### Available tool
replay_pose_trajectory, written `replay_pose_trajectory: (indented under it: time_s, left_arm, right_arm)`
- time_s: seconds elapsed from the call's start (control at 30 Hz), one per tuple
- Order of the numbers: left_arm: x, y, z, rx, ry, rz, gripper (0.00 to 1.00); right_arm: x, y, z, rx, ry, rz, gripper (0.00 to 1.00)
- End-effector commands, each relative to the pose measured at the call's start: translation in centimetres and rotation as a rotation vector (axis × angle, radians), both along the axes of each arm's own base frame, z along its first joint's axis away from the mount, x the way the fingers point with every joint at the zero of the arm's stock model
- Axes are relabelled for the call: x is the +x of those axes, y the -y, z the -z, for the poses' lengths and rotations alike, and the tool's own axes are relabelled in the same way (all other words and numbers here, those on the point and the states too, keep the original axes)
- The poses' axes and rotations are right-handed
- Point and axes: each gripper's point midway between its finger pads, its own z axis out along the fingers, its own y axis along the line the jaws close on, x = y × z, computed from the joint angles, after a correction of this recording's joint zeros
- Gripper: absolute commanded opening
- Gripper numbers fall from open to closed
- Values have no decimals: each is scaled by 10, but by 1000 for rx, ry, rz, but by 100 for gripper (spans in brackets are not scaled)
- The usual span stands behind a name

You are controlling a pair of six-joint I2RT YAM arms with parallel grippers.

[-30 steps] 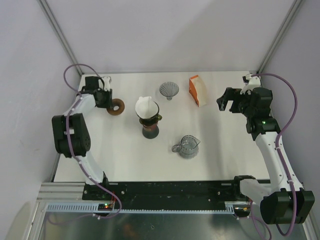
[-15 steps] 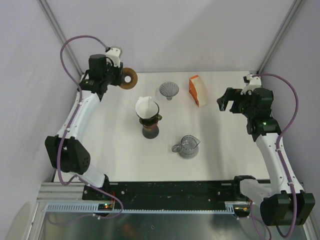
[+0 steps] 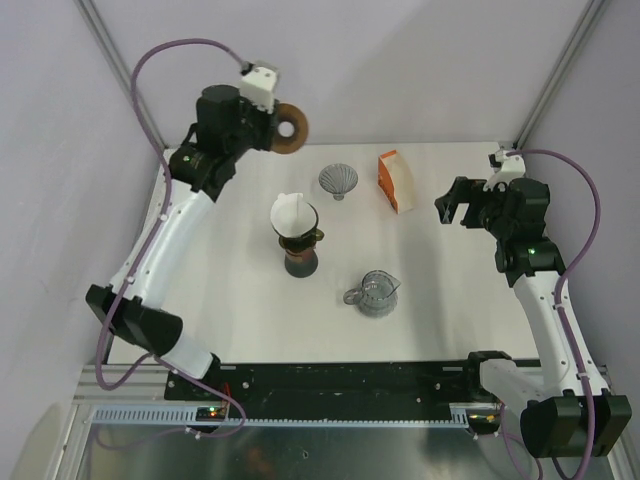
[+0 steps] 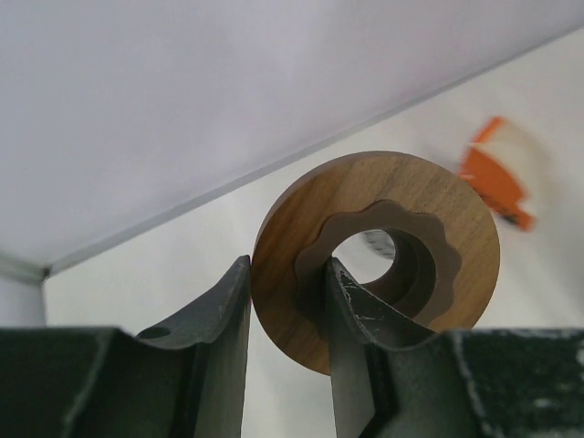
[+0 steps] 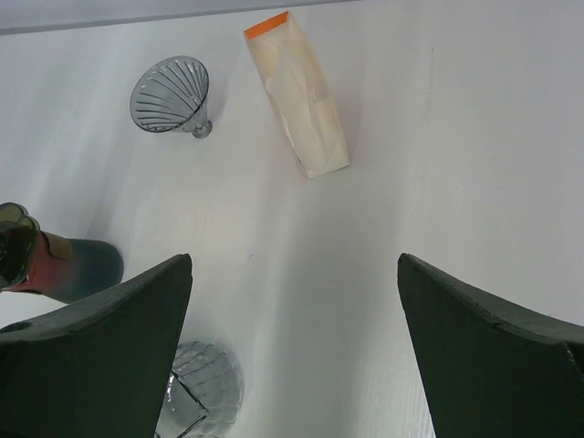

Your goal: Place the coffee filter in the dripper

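The wooden ring should go to the glass server's opening, which is below my left gripper, to its right in the top view. My left gripper needs to swing back and down next and let go of the ring there.
A white paper filter [image 3: 290, 211] sits in a dark cone holder on a brown base [image 3: 300, 260] at the table's middle. A ribbed glass dripper [image 3: 338, 181] stands behind it and also shows in the right wrist view [image 5: 169, 96]. My left gripper [image 3: 268, 130] is raised high at the back left, shut on the rim of a wooden ring [image 3: 291, 128]. In the left wrist view the ring [image 4: 411, 196] sits between the fingers [image 4: 351, 319]. My right gripper [image 3: 457, 203] is open and empty above the table's right side, its jaws wide apart.
An orange-and-white filter pack [image 3: 396, 181] lies at the back, right of the glass dripper, and shows in the right wrist view [image 5: 297, 96]. A glass server [image 3: 376, 293] stands in front of the middle, also below the right wrist camera [image 5: 196, 392]. Grey walls enclose the table.
My left arm has lifted the wooden ring off the far-left table and carried it up and to the right. The right arm has barely moved.
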Motion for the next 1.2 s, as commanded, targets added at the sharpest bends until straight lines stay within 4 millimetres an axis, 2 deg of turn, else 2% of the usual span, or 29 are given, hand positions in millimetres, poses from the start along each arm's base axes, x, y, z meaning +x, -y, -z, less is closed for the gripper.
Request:
replay_pose_trajectory:
  time_s: [0.0,0.07,0.2,0.27,0.4,0.47,0.73,1.0,1.17]
  left_arm:
    - [-64,61,-51,-4,78,205,0]
    - [-83,94,-32,15,15,315,0]
    - [-126,158,19,74,-123,529,0]
    - [-146,184,46,118,-181,616,0]
    - [-177,220,90,160,-292,756,0]
    - [-184,232,112,182,-349,796,0]
    - [-194,255,173,236,-499,863,0]
    - [-197,259,223,283,-611,869,0]
    - [-201,258,243,315,-651,854,0]
  right_arm:
    - [-2,3,-10,-5,34,11,100]
    - [-1,5,-10,-8,35,23,99]
    - [0,11,-6,-18,23,50,99]
    - [0,12,-4,-18,15,54,99]
    - [-1,11,-5,-19,17,44,99]
    - [-2,10,-6,-20,22,38,99]
    - [-1,9,-7,-19,26,28,99]
    - [1,17,-4,-21,18,51,99]
    - [0,18,-3,-22,12,52,99]
